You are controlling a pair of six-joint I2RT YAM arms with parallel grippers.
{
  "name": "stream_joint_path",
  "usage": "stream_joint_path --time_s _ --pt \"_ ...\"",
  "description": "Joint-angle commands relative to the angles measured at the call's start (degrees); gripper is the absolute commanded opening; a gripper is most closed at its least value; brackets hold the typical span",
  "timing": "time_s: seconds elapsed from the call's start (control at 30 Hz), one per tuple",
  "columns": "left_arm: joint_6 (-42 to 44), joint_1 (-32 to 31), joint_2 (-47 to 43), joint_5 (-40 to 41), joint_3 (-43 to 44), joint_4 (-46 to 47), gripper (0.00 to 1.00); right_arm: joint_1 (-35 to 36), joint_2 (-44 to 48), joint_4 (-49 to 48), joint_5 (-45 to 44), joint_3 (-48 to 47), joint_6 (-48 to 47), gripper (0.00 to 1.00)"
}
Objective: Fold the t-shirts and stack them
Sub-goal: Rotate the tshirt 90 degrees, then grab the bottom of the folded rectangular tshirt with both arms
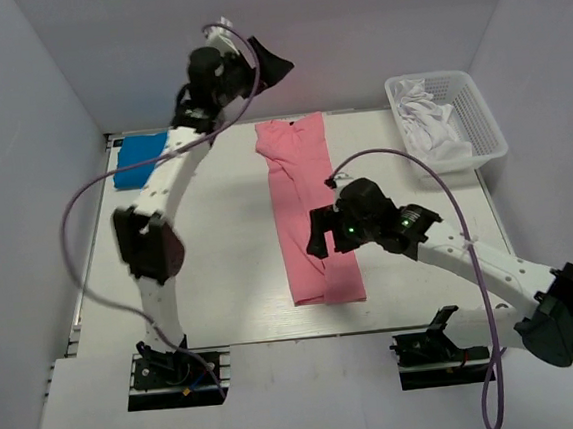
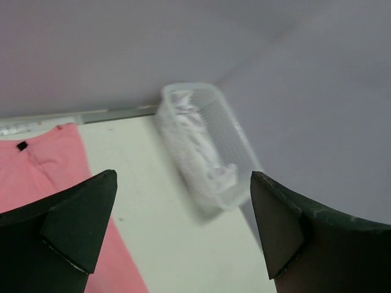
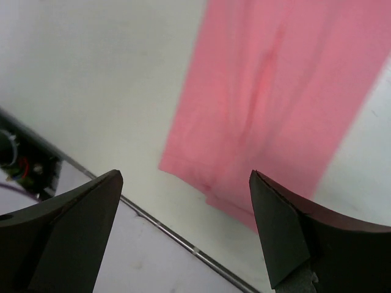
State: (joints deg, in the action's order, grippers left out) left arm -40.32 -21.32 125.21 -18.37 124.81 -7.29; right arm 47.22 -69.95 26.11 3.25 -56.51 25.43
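My left gripper moves back and down onto the pink t-shirt's near corner farther from the basket next and closes, since the t-shirt still lies at full length.
A pink t-shirt (image 1: 306, 208) lies folded into a long narrow strip down the middle of the table; it also shows in the right wrist view (image 3: 275, 97) and at the left of the left wrist view (image 2: 43, 165). A folded blue t-shirt (image 1: 141, 159) lies at the back left. My left gripper (image 1: 271, 63) is open and empty, raised high above the strip's far end. My right gripper (image 1: 319, 237) is open and empty, held above the strip's near half. A white basket (image 1: 449, 120) at the back right holds white t-shirts (image 1: 429, 122); it shows in the left wrist view (image 2: 201, 152).
The table's near edge with a metal rail (image 3: 183, 241) runs just below the strip's near end. The white walls enclose the table on the left, back and right.
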Motion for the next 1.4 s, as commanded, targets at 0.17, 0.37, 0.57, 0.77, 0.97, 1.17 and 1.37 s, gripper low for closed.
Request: stream_joint_path --time_s 0.17,0.37,0.57,0.77,0.97,1.17,1.37 --pt "2.9 -8.5 -35.4 -0.7 -44.7 -21.7 1.0 -6.9 8.8 13.3 -10.5 9.6 12.9 0.9" --pt "-1.9 -19.2 -41.2 -2.0 -63.4 -31.4 1.0 -11.7 5.6 17.2 -2.1 14.9 12.1 0.9" --pt "-2.6 -27.1 -37.6 -2.4 -68.7 -33.2 0.99 -14.3 4.7 14.4 5.3 19.6 10.7 0.9" --pt "-1.3 -31.8 -31.1 0.0 -67.4 -30.7 0.94 -15.8 1.4 10.2 9.1 19.7 6.9 0.88" --pt "-0.8 -31.8 -26.8 1.5 -70.8 -24.4 0.8 -16.9 -2.0 8.5 9.3 19.4 5.6 0.88" --pt "0.7 -31.8 -23.6 2.2 -70.2 -23.8 0.53 -17.6 -5.6 7.2 11.4 19.4 4.0 0.77" --pt "2.7 -31.8 -20.7 5.5 -66.0 -26.5 0.3 -18.1 -8.7 5.2 15.1 19.8 2.7 0.58"
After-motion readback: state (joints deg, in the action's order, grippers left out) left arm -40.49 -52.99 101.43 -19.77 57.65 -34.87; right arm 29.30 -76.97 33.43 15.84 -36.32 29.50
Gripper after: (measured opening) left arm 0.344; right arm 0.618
